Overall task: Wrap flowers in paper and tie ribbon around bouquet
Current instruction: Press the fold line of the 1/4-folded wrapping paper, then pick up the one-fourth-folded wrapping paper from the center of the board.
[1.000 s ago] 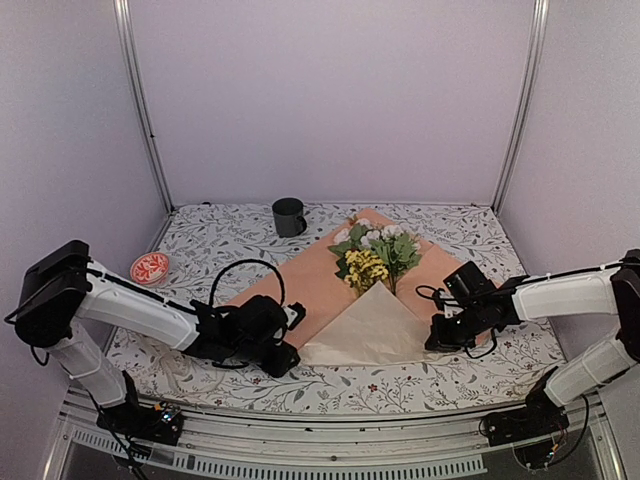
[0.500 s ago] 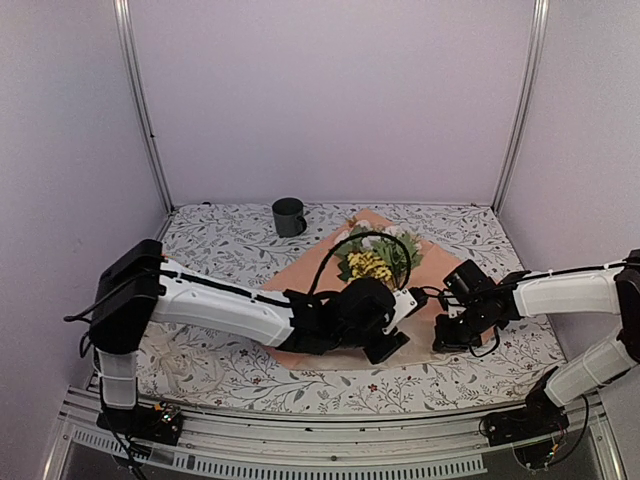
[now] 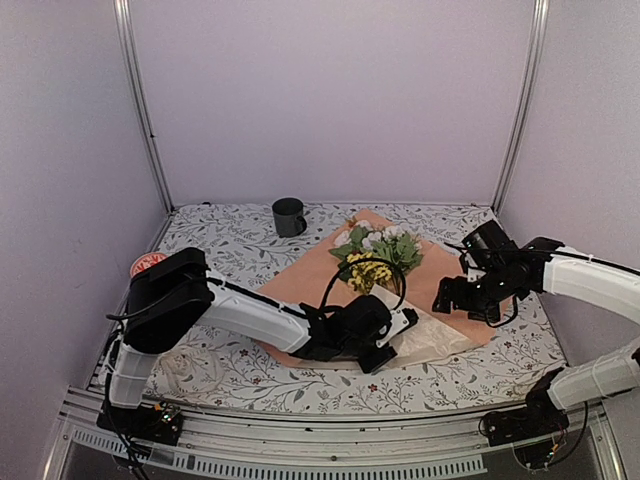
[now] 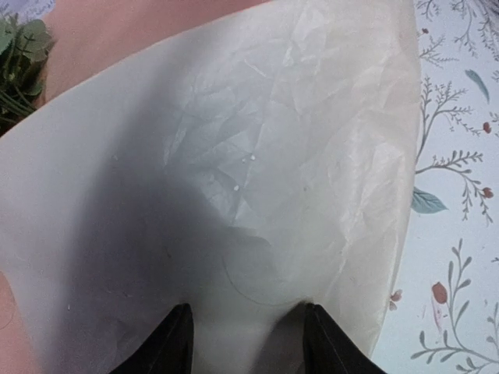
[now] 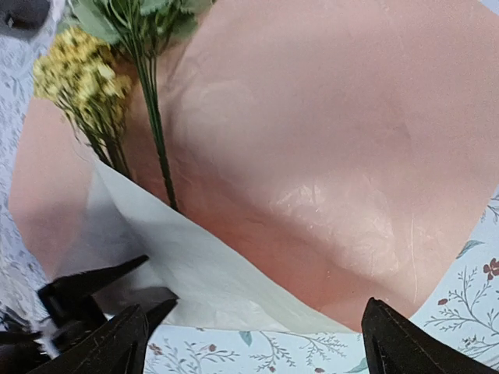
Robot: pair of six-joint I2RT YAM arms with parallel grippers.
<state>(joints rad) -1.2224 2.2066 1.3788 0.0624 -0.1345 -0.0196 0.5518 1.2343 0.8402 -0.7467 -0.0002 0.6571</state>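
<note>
The robot's right gripper will next bring its open fingers down and back onto the paper's peach corner beside the end of the flap, because that side of the paper is still flat and unfolded.
The paper lies peach side up on the table, its near corner folded over as a cream flap. On it lie the flowers, yellow and white heads to the back, thin stems running under the flap. My left gripper is down on the flap, jaws apart, with only flat cream paper between its fingertips. My right gripper hovers above the paper's right corner, jaws wide open and empty.
A dark mug stands at the back, left of the paper. A small red-and-white dish peeks out behind my left arm's shoulder. The floral tablecloth is fenced by metal posts and pale walls.
My left arm swung from the table's left side onto the cream flap. My right gripper opened, let go of the paper and lifted back to the right. The flap now lies flatter.
</note>
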